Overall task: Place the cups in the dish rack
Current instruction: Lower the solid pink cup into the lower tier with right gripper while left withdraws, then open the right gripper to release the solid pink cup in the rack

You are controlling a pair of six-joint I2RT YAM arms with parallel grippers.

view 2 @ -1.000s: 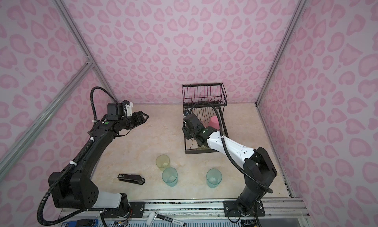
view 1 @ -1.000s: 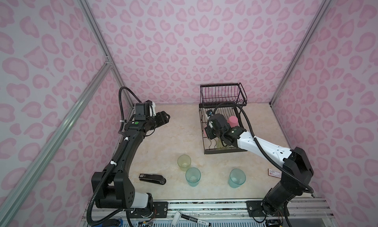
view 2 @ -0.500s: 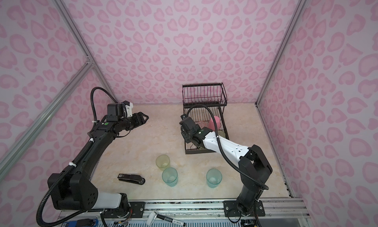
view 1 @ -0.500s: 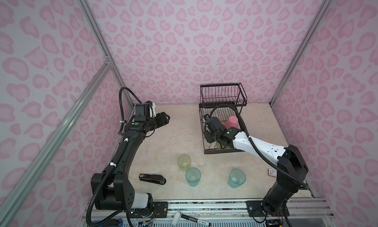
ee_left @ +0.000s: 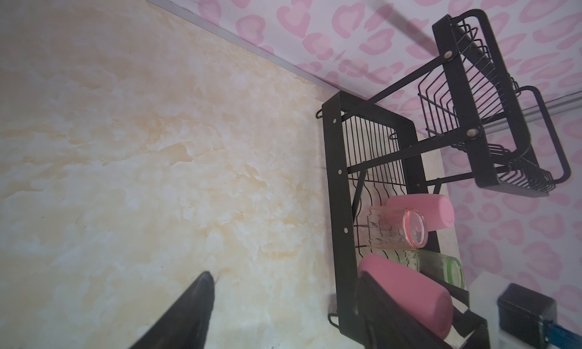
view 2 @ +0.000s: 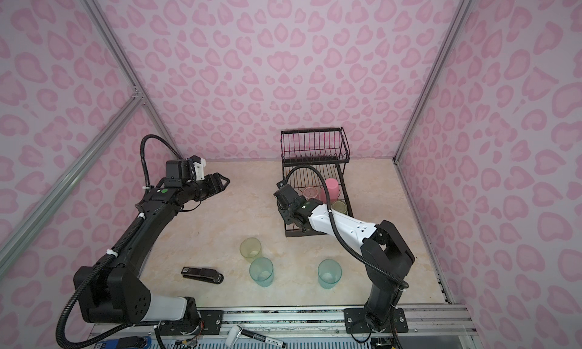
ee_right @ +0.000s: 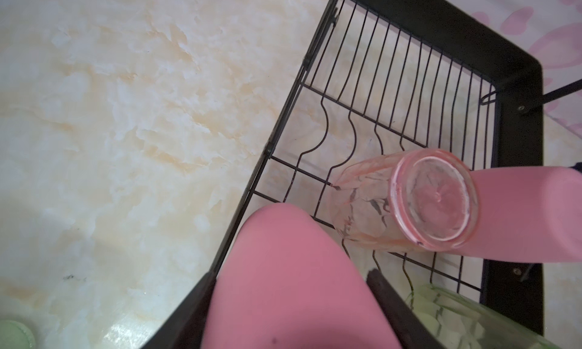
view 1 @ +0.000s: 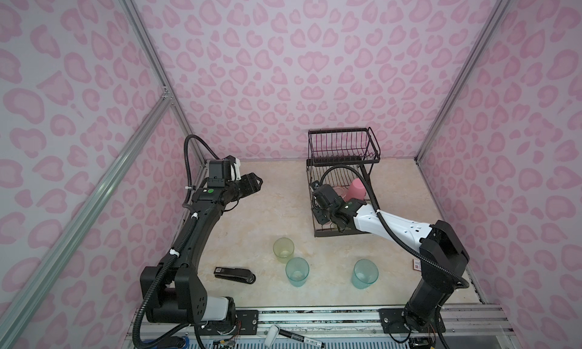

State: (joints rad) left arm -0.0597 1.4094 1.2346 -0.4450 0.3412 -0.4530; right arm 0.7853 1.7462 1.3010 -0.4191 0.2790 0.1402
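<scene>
My right gripper is above an empty spot, so next it will move straight down into the lower shelf's front corner [view 1: 324,226] and let go of the opaque pink cup there.
My right gripper [ee_right: 289,284] is shut on an opaque pink cup [ee_right: 289,268], held over the left front part of the dish rack's [view 1: 343,149] lower tier. Inside that tier stand an upturned pink cup [view 1: 356,190], a clear orange-pink cup [ee_right: 409,199] and a yellow-green cup [ee_right: 456,319]. In both top views the held cup is hidden under the right wrist [view 2: 288,205]. On the table stand a yellow-green cup [view 1: 283,249] and two teal cups [view 1: 297,271] [view 1: 365,273]. My left gripper [view 1: 256,185] hangs open and empty at the back left, facing the rack.
A black stapler [view 1: 234,273] lies on the table left of the loose cups. A small card [view 1: 416,264] lies by the right arm's base. A marker [view 1: 299,333] rests on the front rail. Pink patterned walls close in three sides.
The right arm has lowered slightly over the rack's lower tier, still gripping the pink cup. The left arm has stayed still.
</scene>
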